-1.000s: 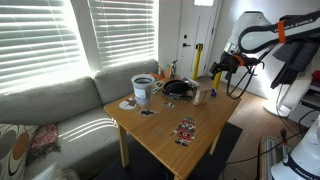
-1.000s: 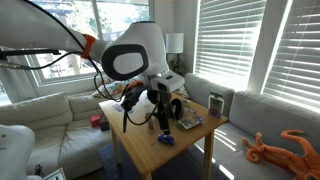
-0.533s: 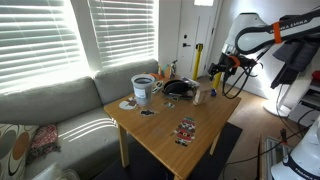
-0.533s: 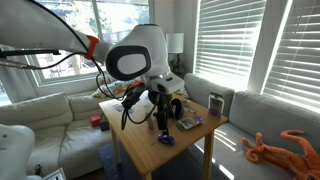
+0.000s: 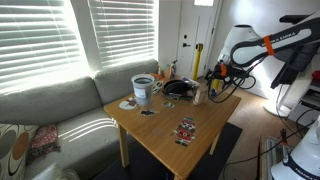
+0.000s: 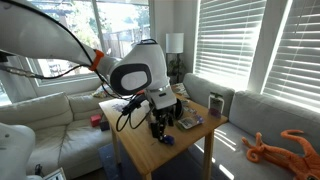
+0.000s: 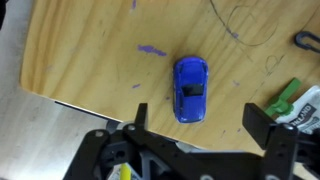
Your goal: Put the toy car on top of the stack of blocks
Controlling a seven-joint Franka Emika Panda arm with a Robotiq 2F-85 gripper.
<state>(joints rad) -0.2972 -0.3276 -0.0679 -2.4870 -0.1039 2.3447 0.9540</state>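
My gripper will first go down onto the toy car's body, so that one finger gets beside each long side of the blue toy car.
The blue toy car [image 7: 190, 88] lies on the wooden table [image 7: 90, 50] near its edge. In the wrist view it sits just ahead of my open, empty gripper [image 7: 200, 125], between the lines of the two fingers. In an exterior view the gripper [image 6: 160, 124] hangs low just above the car [image 6: 167, 140]. The stack of blocks [image 5: 197, 95] is a small pale tan column beside the dark round pan [image 5: 177, 88], close to the gripper [image 5: 217, 82]. In the wrist view the stack is out of view.
A white bucket [image 5: 143, 90] stands at the table's far side near the sofa. A patterned card [image 5: 186, 130] lies mid-table. A green and white object [image 7: 292, 100] and a black cable [image 7: 305, 40] lie right of the car. The table edge [image 7: 60, 100] is close by.
The arm has come down towards the table, so the gripper is now lower and right over the toy car. The car and the blocks have not moved.
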